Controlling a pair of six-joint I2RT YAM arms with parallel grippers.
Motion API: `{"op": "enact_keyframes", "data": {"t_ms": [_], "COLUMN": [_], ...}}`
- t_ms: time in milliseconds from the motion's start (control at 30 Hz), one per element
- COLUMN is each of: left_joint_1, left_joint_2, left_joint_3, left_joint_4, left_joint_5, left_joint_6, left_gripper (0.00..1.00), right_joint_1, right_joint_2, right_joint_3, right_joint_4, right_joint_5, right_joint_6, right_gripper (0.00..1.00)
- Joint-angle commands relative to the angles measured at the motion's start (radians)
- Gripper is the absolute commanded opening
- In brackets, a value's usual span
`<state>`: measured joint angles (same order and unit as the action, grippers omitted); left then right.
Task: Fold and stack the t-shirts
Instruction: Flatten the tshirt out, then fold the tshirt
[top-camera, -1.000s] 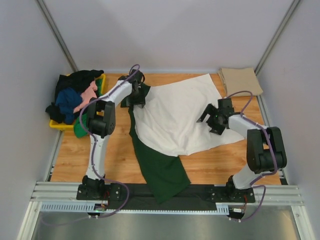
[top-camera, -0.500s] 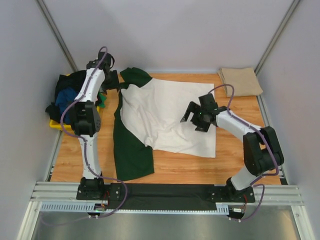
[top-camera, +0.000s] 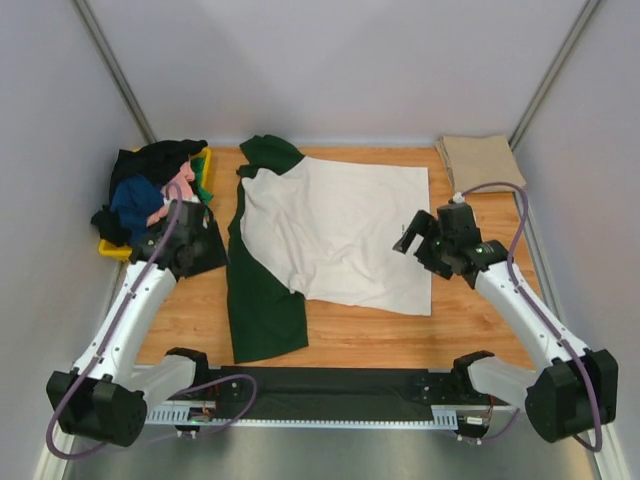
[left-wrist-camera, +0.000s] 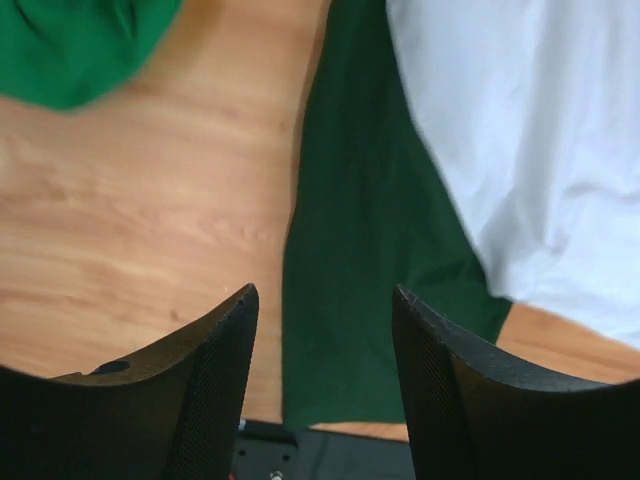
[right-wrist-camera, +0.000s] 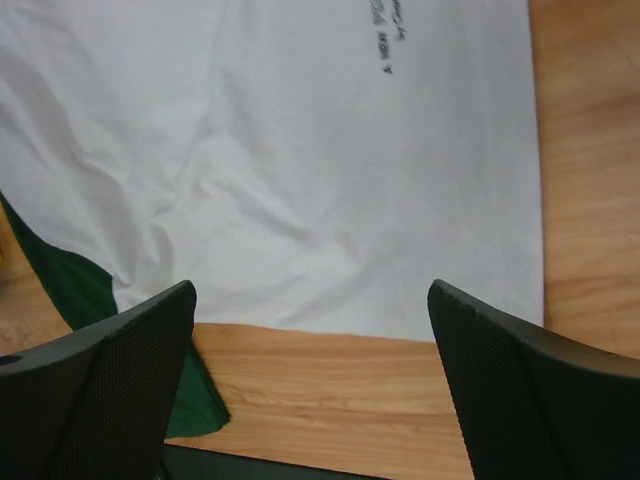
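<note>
My right gripper brings its fingers back and down astride the t-shirt's edge next, since the cream t-shirt's near corner (top-camera: 427, 311) (right-wrist-camera: 535, 318), bordered by bare wood, lies below and back from it.
The cream t-shirt (top-camera: 340, 225) with dark green sleeves (top-camera: 262, 300) lies spread face down on the middle of the wooden table. One sleeve points at the near edge and the other (top-camera: 268, 152) at the back. My left gripper (top-camera: 203, 248) hovers open and empty just left of the near sleeve, which shows in the left wrist view (left-wrist-camera: 370, 250). My right gripper (top-camera: 425, 243) is open and empty above the shirt's right edge. The right wrist view shows the cream cloth (right-wrist-camera: 300, 150) and its hem. A folded tan t-shirt (top-camera: 482, 162) lies at the back right.
A yellow tray (top-camera: 112, 249) at the left holds a heap of black, blue, pink and green t-shirts (top-camera: 150, 190). A bright green one (left-wrist-camera: 80, 45) hangs out near my left gripper. A black bar (top-camera: 340, 380) runs along the near edge. Grey walls stand on three sides.
The shirt was dragged left and back and laid flatter. My left gripper let go and drew back from the far left corner. My right gripper pulled off the shirt to the right.
</note>
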<state>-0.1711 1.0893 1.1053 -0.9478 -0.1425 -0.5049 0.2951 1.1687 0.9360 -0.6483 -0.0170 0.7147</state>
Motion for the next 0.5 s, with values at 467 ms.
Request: {"op": "enact_keyframes", "data": {"t_ms": [467], "left_joint_1": [-0.225], "left_joint_2": [-0.29], "left_joint_3": [-0.578], "left_joint_4": [0.046], "left_joint_5": [-0.049], "left_joint_6": [-0.504], "left_gripper": [0.66], "right_joint_1": [-0.011], "right_joint_2": [-0.156], "right_joint_3": [-0.48], "right_joint_4": [0.016], "right_joint_5": [0.143], "right_joint_6": [0.316], "right_gripper": [0.97]}}
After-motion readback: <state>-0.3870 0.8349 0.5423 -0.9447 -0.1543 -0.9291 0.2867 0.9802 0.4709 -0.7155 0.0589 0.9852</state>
